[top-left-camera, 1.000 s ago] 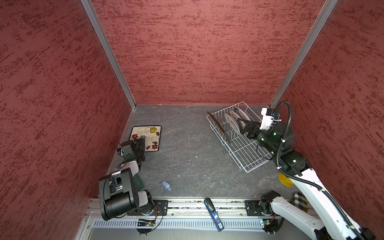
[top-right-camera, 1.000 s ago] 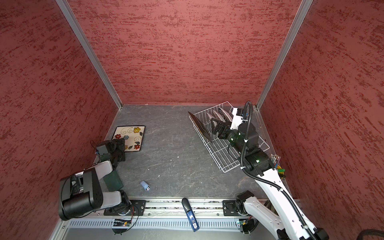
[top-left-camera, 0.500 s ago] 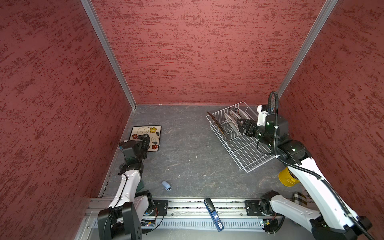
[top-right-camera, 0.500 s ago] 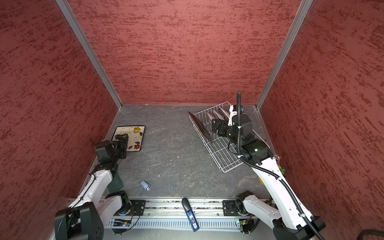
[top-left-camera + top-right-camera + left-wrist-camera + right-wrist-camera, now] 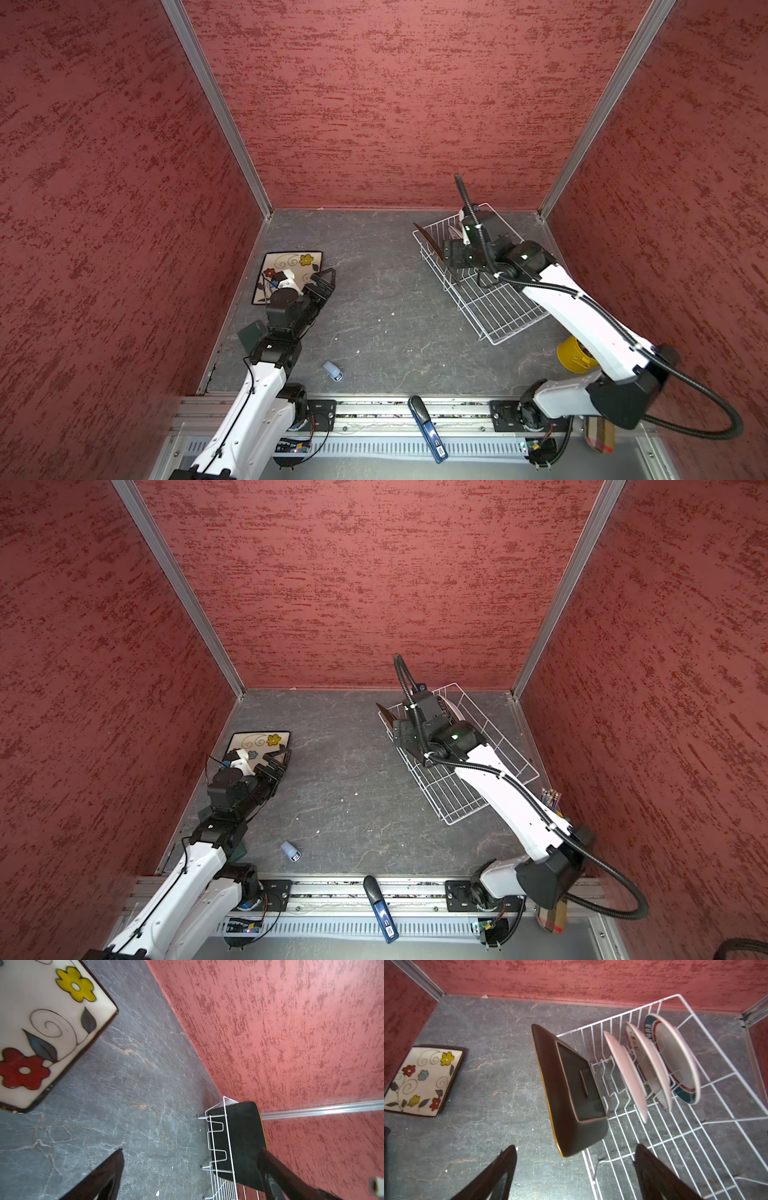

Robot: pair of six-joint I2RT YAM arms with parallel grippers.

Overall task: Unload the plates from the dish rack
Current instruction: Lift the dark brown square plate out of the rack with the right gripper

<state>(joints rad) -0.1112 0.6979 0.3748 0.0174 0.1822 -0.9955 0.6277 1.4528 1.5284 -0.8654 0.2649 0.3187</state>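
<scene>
The brown plate's upper edge [image 5: 553,1130] by the plate's near corner lies below my right gripper's open fingers, so my right gripper will next go down and turn until they are on both sides of that edge.
The white wire dish rack [image 5: 498,307] [image 5: 461,796] stands at the right rear. The dark brown square plate [image 5: 571,1088] [image 5: 427,243] leans on edge at its left end. Behind it, three round plates stand in the prongs: two pale ones [image 5: 626,1076] [image 5: 651,1070] and a teal-rimmed one [image 5: 675,1053]. My right gripper [image 5: 576,1146] [image 5: 448,254] is open, its fingers either side of the brown plate's near corner without touching it. The cream flowered square plate [image 5: 293,264] [image 5: 41,1032] lies flat at the left. My left gripper [image 5: 326,282] [image 5: 191,1150] hovers open and empty beside it.
A small light-blue object [image 5: 332,370] lies on the grey floor near the front. A blue-and-black tool [image 5: 428,424] rests on the front rail. A yellow cup [image 5: 575,353] stands at the front right under my right arm. Red walls close in three sides.
My right gripper has swung left across the rack to the brown plate's end. My left arm has straightened, bringing its gripper up beside the flowered plate's right edge.
</scene>
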